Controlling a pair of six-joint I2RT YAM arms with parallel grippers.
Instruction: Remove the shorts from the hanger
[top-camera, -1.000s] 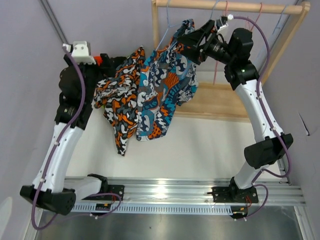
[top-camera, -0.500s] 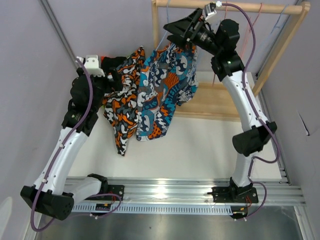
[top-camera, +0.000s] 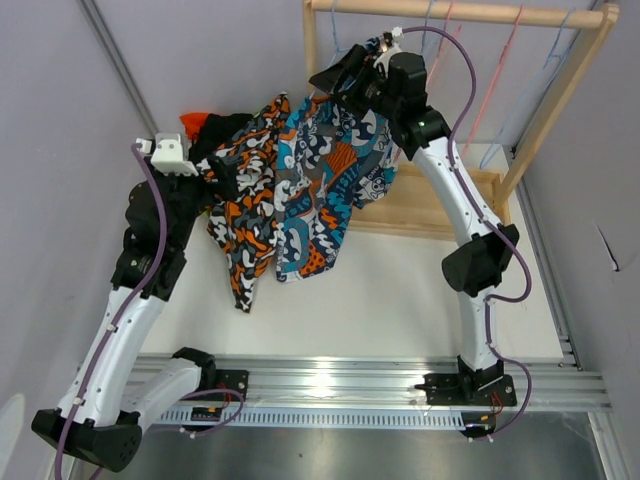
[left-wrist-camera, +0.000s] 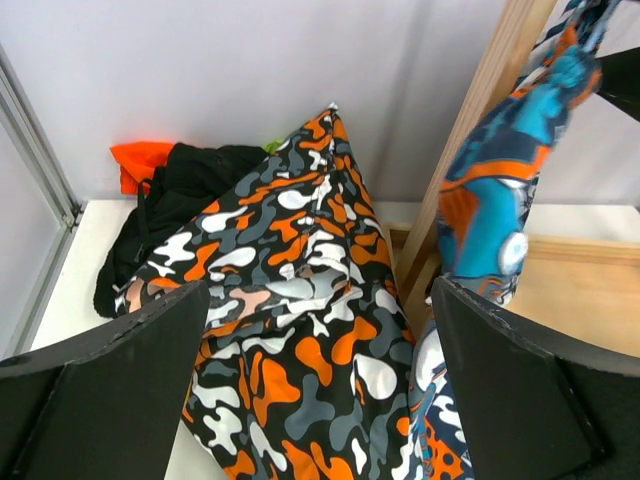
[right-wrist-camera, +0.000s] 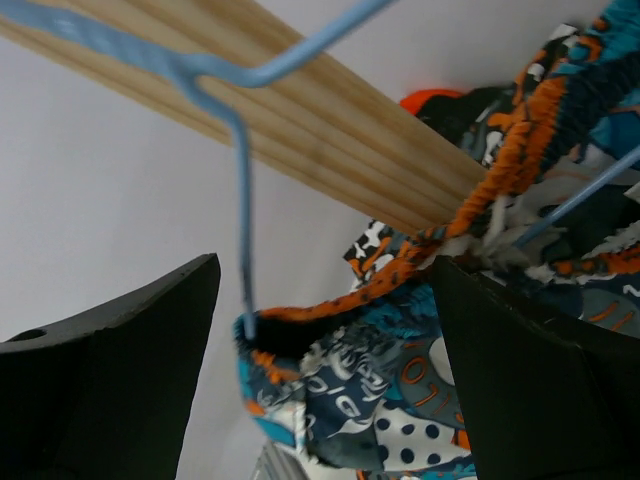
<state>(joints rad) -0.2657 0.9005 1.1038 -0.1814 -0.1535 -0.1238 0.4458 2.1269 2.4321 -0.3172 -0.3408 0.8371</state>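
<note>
Next, my right gripper should draw off slightly, then shift left in the overhead view onto the hanger's bare blue wire showing between its open fingers above the blotch-patterned shorts' waistband (right-wrist-camera: 400, 270).
The blue, orange and white blotch-patterned shorts (top-camera: 330, 180) hang by their waistband (right-wrist-camera: 400, 270) on a blue wire hanger (right-wrist-camera: 240, 180) under the wooden rail (top-camera: 460, 12). My right gripper (top-camera: 340, 82) is open, its jaws on either side of that waistband at the hanger's end (right-wrist-camera: 325, 380). The orange, black and white camo shorts (top-camera: 245, 215) drape beside them. My left gripper (top-camera: 222, 172) is open just above the camo fabric (left-wrist-camera: 320, 400), holding nothing. The black shorts (left-wrist-camera: 190, 180) and the orange-red shorts (left-wrist-camera: 140, 160) lie piled at the back left. The lime green shorts are mostly hidden.
Empty red and blue hangers (top-camera: 510, 50) hang further right on the rail. The rack's wooden upright (left-wrist-camera: 480, 130) and base board (top-camera: 440, 200) stand right of the shorts. A wall and metal strip (left-wrist-camera: 35, 170) bound the left side.
My right gripper has moved left along the rail and now straddles the patterned shorts' waistband at the hanger end. My left arm has drawn back toward the near side, over the camo shorts.
</note>
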